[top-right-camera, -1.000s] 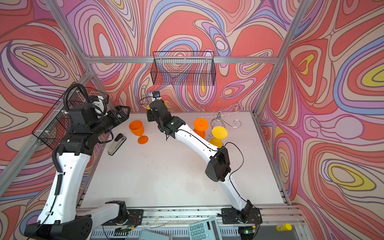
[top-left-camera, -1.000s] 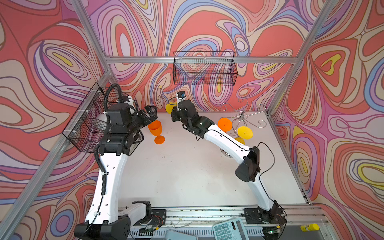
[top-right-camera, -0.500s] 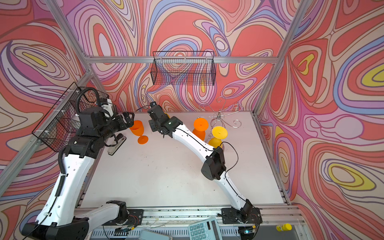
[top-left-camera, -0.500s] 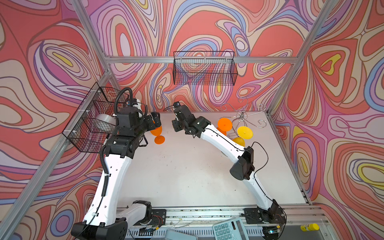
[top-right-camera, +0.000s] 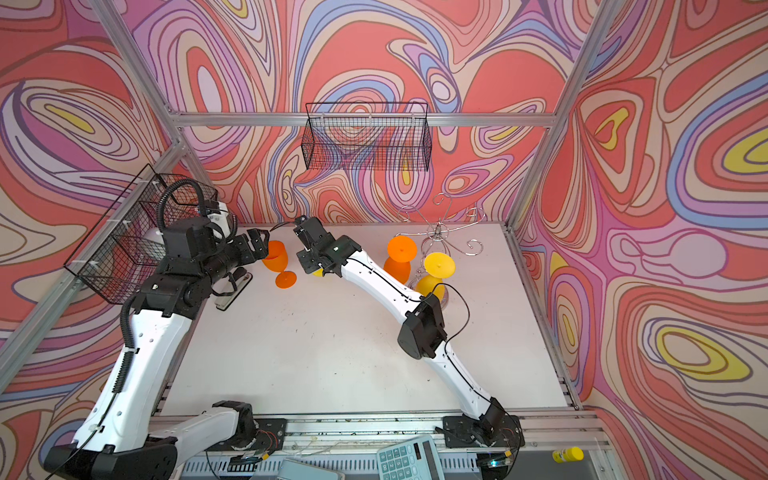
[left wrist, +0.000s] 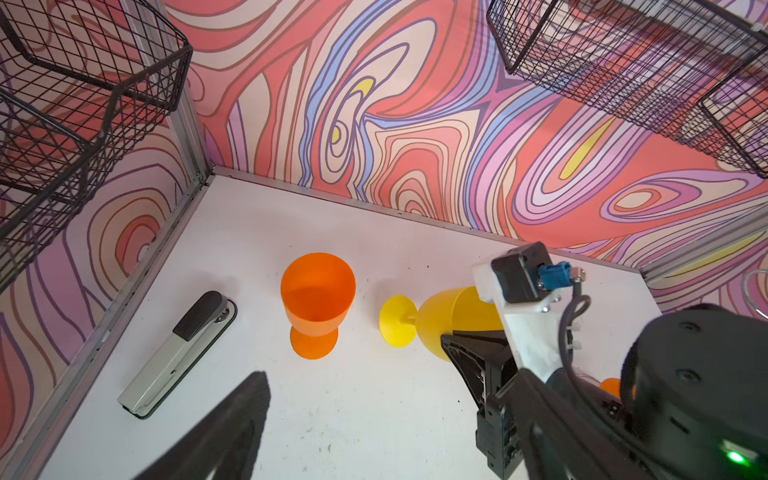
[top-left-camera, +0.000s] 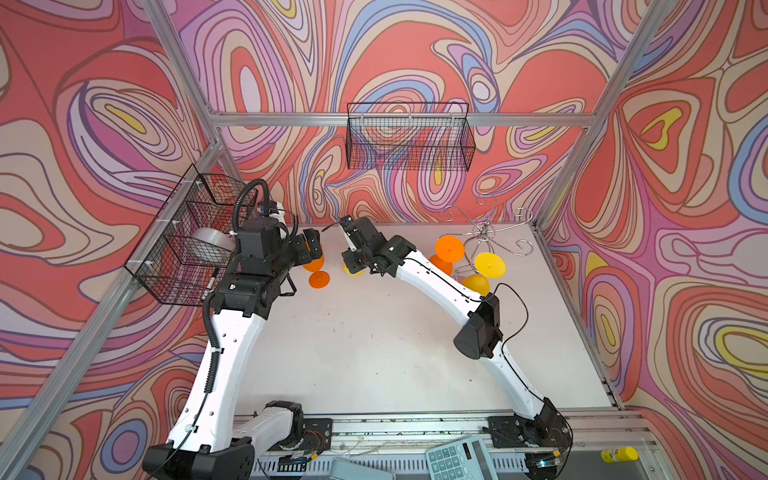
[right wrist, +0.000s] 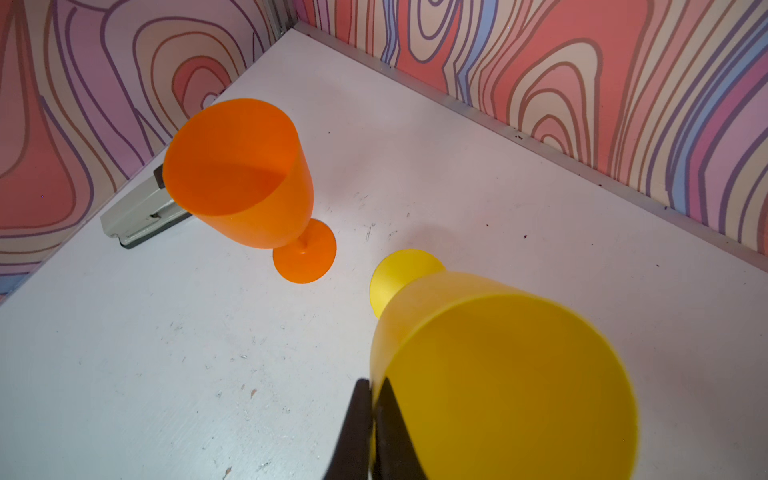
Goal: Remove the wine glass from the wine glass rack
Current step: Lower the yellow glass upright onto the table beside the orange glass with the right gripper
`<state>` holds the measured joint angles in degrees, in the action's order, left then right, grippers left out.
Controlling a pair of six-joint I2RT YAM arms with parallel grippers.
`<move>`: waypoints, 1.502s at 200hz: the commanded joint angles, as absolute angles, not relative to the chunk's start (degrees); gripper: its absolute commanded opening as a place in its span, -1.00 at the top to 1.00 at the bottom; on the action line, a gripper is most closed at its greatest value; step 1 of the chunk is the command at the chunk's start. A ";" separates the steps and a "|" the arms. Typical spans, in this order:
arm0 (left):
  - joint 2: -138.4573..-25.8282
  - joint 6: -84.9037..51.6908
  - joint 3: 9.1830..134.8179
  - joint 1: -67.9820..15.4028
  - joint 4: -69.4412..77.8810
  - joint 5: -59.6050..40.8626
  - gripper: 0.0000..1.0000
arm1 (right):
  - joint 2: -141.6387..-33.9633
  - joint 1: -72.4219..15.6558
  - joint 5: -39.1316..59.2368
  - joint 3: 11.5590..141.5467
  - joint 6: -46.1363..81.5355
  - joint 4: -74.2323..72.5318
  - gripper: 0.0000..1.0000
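Next, my right gripper will lower and tip the yellow wine glass upright onto the bare tabletop [top-left-camera: 353, 281] [right wrist: 364, 316] beside the orange glass, then release it, since the held glass leans steeply.
The chrome wine glass rack [top-left-camera: 484, 232] [top-right-camera: 440, 232] stands at the back right, with an orange glass [top-left-camera: 449, 248] and a yellow glass [top-left-camera: 490, 265] hanging upside down on it. My right gripper [right wrist: 372, 399] [top-left-camera: 357, 268] is shut on the rim of another yellow wine glass [right wrist: 498, 374] [left wrist: 440, 320] and holds it steeply tilted low over the table, well left of the rack, its foot pointing at an upright orange glass [left wrist: 318, 295] [top-right-camera: 275, 257]. My left gripper [left wrist: 390, 374] [top-right-camera: 259, 245] is open with nothing in it, just left of that orange glass.
A grey stapler [left wrist: 178, 353] [right wrist: 137, 216] lies by the left wall. Black mesh baskets hang on the back wall [top-left-camera: 409, 137] and the left wall [top-left-camera: 187, 245]. A calculator [top-left-camera: 457, 459] and a small yellow bottle [top-left-camera: 619, 455] lie beyond the table's front edge.
My right gripper has come down and forward with the yellow glass, away from the back wall. My left arm has come down a little, bringing its open gripper closer to the standing orange glass.
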<state>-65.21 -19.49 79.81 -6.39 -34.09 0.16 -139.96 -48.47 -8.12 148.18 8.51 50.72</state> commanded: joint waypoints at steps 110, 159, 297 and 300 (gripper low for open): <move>-65.08 -21.57 78.84 -6.59 -32.96 -0.09 -0.83 | -142.11 -48.44 -6.26 148.51 3.42 53.00 1.00; -65.04 -21.81 78.49 -6.59 -32.63 -0.18 -0.83 | -143.08 -48.49 -5.84 148.97 2.46 53.53 1.00; -65.57 -22.06 78.35 -6.50 -31.71 0.09 -0.83 | -144.24 -48.55 -4.13 150.18 1.78 51.09 0.53; -65.57 -22.06 78.38 -6.53 -31.73 0.09 -0.83 | -144.26 -48.56 -4.13 150.28 1.85 50.98 0.54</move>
